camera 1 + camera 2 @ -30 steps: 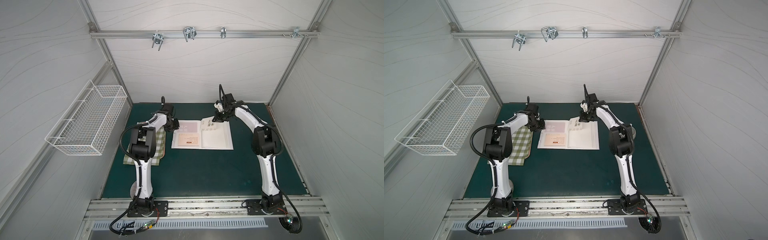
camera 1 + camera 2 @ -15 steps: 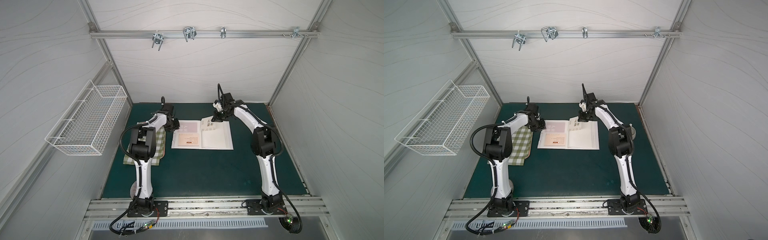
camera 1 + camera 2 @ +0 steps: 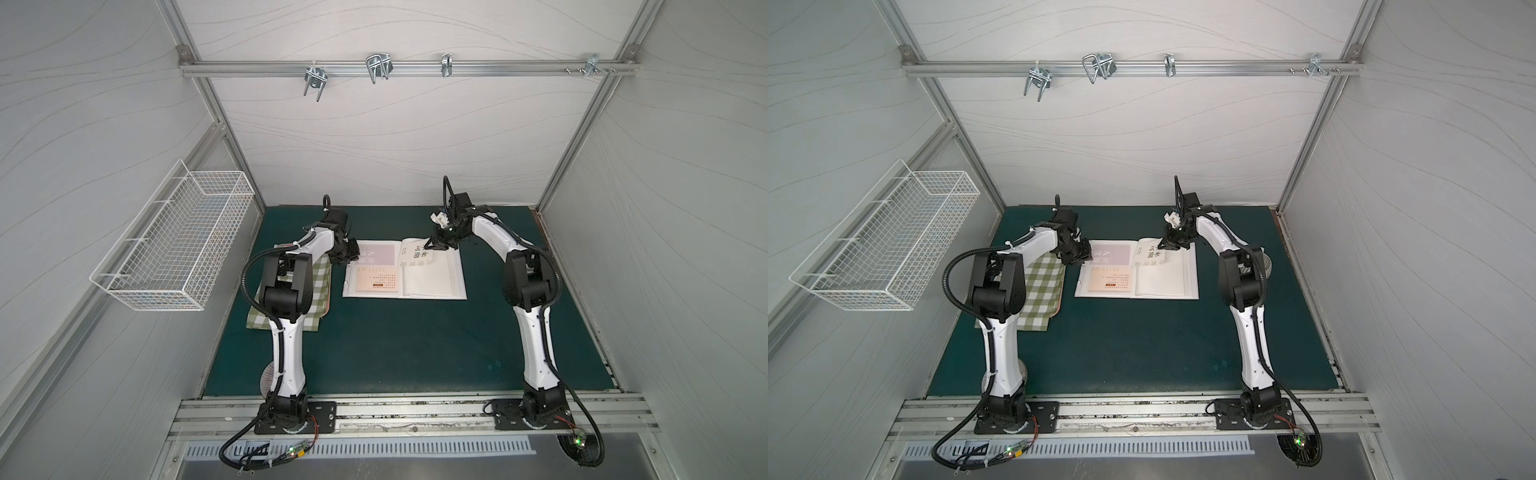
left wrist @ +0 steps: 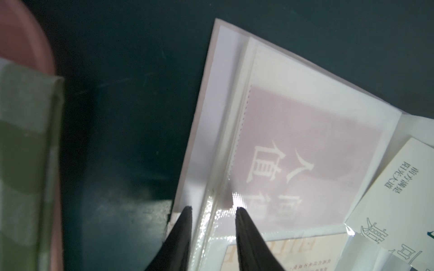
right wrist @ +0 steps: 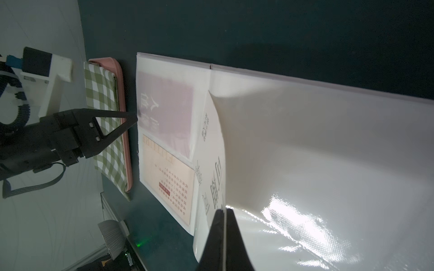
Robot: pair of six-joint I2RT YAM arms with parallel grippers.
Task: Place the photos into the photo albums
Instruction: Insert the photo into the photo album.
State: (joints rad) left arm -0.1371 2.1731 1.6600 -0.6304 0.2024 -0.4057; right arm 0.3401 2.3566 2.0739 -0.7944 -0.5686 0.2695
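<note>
The right gripper eases down toward the album's spine (image 3: pixel 400 255) (image 5: pixel 209 81) next and releases the white photo's edge there, as the photo still stands tilted over the page beside it.
The photo album (image 3: pixel 432 278) (image 3: pixel 1163 278) lies open on the green mat. Its left page holds a pale purple photo with white characters (image 4: pixel 305 152) (image 5: pixel 164 101) and, beside it, a cream photo with small text (image 5: pixel 169 187) (image 4: pixel 281 255). My right gripper (image 5: pixel 224 209) (image 3: pixel 432 245) (image 3: pixel 1165 245) is shut on the edge of a white photo with black characters (image 5: pixel 212 173) (image 3: pixel 413 253) (image 4: pixel 399 187). That photo stands tilted over the right page, near the spine. My left gripper (image 4: pixel 212 207) (image 3: pixel 352 255) (image 5: pixel 136 118) is open, its tips down on the outer edge of the left page.
A green-and-white checked cloth (image 3: pixel 291 299) (image 3: pixel 1038 299) lies on a pink tray (image 5: pixel 122 98) left of the album, partly under my left arm. A white wire basket (image 3: pixel 174 245) hangs on the left wall. The booth walls close in on three sides.
My right gripper has come down slightly with the white photo. The left arm has not moved.
</note>
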